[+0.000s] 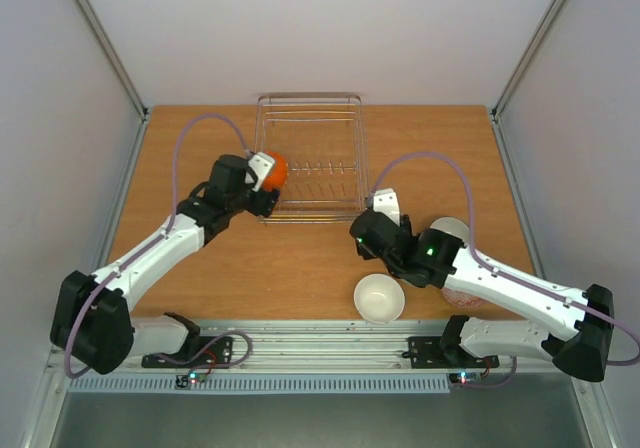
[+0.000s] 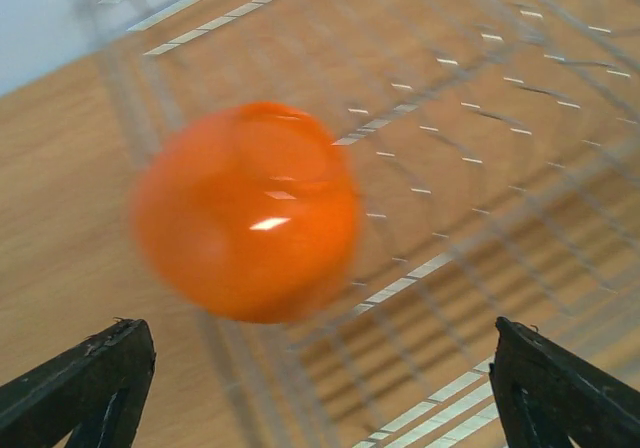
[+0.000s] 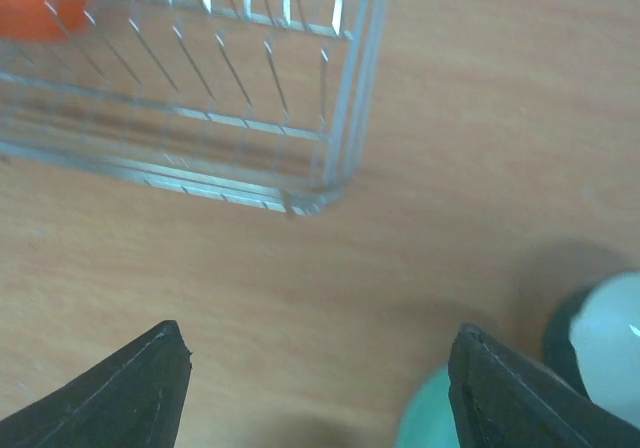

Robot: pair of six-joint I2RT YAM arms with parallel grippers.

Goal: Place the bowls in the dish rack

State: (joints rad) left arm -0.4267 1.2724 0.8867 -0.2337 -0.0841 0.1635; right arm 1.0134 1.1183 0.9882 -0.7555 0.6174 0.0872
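Next, my left gripper moves back and to the right in the top view, then down, over the upright white bowl's rim [image 1: 357,293], since it faces up uncovered.
The wire dish rack [image 1: 310,158] stands at the back middle of the table. The orange bowl [image 1: 276,171] is at the rack's near left corner. In the left wrist view it is a blurred orange shape [image 2: 245,213] over the rack's wires [image 2: 480,128], apart from both fingers. My left gripper [image 1: 268,190] [image 2: 320,398] is open and empty beside it. My right gripper [image 1: 366,232] [image 3: 320,398] is open and empty over bare table, just in front of the rack's near right corner [image 3: 300,203]. A mint-green bowl edge [image 3: 430,423] shows beside its right finger.
A white bowl [image 1: 380,298] sits upright near the front edge. Another white bowl [image 1: 450,231] [image 3: 610,348] lies right of my right wrist. A red-and-white patterned bowl [image 1: 462,296] is mostly hidden under my right arm. Walls enclose the table.
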